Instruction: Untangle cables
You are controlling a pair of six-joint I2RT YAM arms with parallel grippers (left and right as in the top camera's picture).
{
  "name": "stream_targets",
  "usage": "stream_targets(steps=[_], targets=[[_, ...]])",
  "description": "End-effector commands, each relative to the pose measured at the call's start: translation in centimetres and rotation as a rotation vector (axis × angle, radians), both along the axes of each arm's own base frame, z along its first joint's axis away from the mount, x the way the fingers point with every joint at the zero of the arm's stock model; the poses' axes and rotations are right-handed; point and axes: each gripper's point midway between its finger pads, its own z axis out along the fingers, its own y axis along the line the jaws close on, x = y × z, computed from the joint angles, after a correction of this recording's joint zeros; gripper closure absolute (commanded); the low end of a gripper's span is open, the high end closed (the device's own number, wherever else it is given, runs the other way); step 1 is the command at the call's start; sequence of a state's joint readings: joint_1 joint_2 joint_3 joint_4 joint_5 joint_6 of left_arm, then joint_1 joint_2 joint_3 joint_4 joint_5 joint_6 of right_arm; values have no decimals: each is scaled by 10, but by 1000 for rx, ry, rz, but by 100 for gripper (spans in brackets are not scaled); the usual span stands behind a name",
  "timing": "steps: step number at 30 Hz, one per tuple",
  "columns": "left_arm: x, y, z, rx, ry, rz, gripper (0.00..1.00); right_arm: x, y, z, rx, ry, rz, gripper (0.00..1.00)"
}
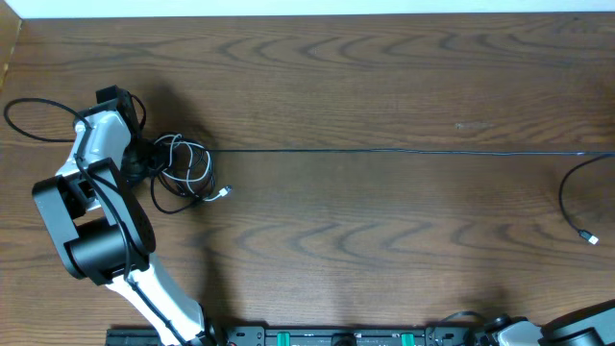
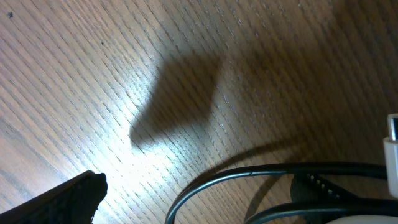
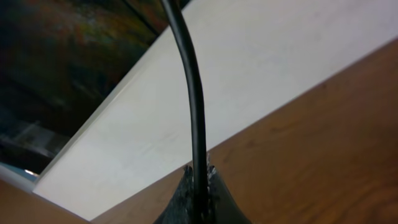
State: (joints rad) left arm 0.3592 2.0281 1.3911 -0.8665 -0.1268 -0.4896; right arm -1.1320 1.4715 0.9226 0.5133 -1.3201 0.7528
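Note:
The tabletop [image 1: 587, 198] beside the plug is below my right gripper, leftward in the overhead view, so next my right gripper needs to move there and down, slacken the taut cable and release it.
A tangle [image 1: 183, 170] of the thin white cable [image 1: 200, 179] and the black cable lies at the left of the table. The black cable [image 1: 384, 150] runs taut from it to the right edge. Another black loop with a plug end [image 1: 588, 237] lies at the far right. My left gripper [image 1: 144, 163] sits at the tangle's left side. In the left wrist view it [image 2: 199, 193] is open, with black cable loops [image 2: 261, 171] between its fingers and a white plug [image 2: 392, 152] at the right edge. My right gripper [image 3: 199, 177], outside the overhead view, is shut on the black cable [image 3: 194, 93].
The thin black cord loop [image 1: 29, 115] at the far left is the left arm's own cable. The table's white far edge [image 1: 307, 8] runs along the top. The arm bases stand at the front edge [image 1: 336, 336].

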Motion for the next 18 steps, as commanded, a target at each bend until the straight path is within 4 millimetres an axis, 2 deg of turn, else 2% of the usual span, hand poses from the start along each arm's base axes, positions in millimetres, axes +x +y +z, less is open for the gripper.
stream_targets(steps=[1,6,11,16,18], targets=[[-3,12,2,36,0,31,0,-1,-19,-7,-47,7,-71,99],[9,-4,-1,-59,-52,-20,0,1,-20,-32,4,61,-66,99],[20,-19,-1,-73,-69,-106,0,10,-6,-64,44,156,-50,99],[30,-39,-1,-74,-70,-196,0,17,16,-107,55,323,-45,99],[33,-50,-1,-74,-69,-228,0,16,22,-130,49,432,-68,99]])
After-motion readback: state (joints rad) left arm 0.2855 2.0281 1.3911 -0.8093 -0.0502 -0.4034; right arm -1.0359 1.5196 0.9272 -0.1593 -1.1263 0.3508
